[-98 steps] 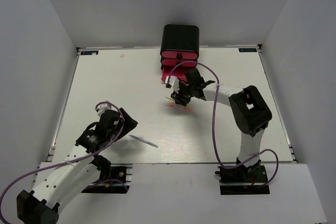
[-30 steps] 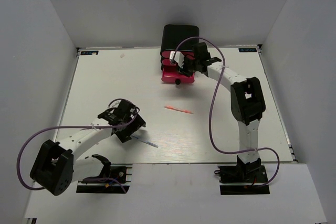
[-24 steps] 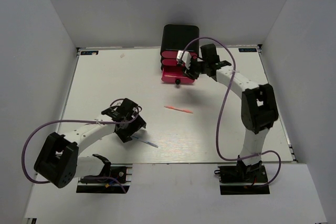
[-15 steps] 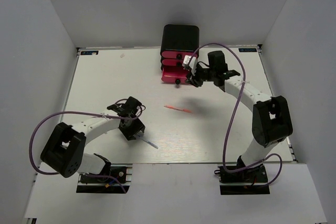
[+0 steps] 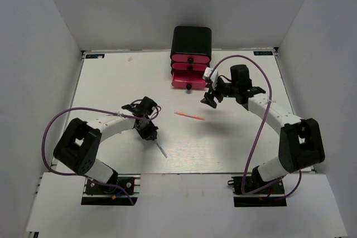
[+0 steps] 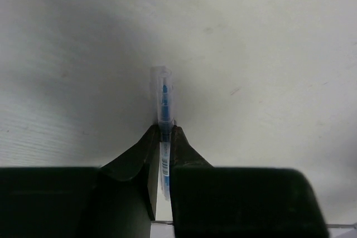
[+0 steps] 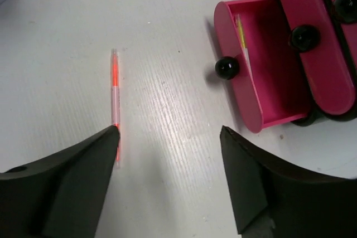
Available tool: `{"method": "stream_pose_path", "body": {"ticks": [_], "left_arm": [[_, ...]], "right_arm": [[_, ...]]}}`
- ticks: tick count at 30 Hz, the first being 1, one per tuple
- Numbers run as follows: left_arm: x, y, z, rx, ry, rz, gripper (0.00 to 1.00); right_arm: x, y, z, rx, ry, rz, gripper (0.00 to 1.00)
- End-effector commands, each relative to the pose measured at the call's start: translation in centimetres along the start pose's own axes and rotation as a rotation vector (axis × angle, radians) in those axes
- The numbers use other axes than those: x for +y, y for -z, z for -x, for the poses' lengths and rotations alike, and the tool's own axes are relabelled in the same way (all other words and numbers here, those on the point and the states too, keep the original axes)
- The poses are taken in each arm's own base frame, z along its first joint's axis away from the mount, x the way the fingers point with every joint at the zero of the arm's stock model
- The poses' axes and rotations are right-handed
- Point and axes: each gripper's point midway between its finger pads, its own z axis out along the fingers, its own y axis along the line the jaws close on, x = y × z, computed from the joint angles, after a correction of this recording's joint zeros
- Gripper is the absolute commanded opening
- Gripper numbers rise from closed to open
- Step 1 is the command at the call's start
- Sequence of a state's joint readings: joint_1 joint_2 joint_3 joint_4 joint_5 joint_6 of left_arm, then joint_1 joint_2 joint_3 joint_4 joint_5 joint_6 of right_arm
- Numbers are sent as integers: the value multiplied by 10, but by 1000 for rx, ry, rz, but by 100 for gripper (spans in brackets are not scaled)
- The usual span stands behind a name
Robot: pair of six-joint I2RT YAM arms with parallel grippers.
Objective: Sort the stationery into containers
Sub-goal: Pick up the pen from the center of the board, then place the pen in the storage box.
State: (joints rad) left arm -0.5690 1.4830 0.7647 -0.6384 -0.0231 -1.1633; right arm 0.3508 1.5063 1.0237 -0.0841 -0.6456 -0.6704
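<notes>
I will next raise my left gripper and carry the thin blue-grey pen outward, then let it go inside the bottom pink drawer (image 5: 188, 77). The drawer is open and is outward of my gripper.
In the left wrist view my left gripper (image 6: 165, 133) is shut on the thin blue-grey pen (image 6: 163, 90), whose capped end pokes out past the fingertips. Seen from the top, the same pen (image 5: 160, 150) trails from the left gripper (image 5: 149, 132) toward the near edge. The thin orange-pink pen (image 5: 189, 116) lies on the table, untouched. My right gripper (image 7: 169, 132) hangs open and empty, its left fingertip (image 7: 110, 137) over that pen's (image 7: 115, 90) near end. The bottom pink drawer (image 7: 262, 65) stands pulled out, something thin and yellow inside it.
The black cabinet (image 5: 191, 40) stands at the far edge of the white table (image 5: 111, 82), its two upper pink drawers (image 5: 190, 63) pushed in. White walls enclose the table on three sides. Purple cables loop from both arms.
My left gripper has closed on the blue-grey pen. My right gripper has opened and drawn back from the bottom drawer toward the orange-pink pen.
</notes>
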Motion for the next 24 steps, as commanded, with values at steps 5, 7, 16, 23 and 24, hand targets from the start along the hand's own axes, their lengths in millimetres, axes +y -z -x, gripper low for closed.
{"method": "stream_pose_path", "body": {"ticks": [5,7,16,23,24], "left_arm": [[-85,38,75,-226,-90,-120,0],[-124,59,100,-281,-84,-193,0],[-252,58,158,-282,126,-428,0],[-311,66,195,-324,302,-616,0],[-309,60,203,-334,330,-611,0]], "right_arm": [[12,21,-23,17,-68,-77,84],[13,25,-31,14,-82,-95,77],[19,49,-49,12,-151,-170,0],[24,60,-60,14,-167,-204,0],[24,60,-60,12,-164,-207,0]]}}
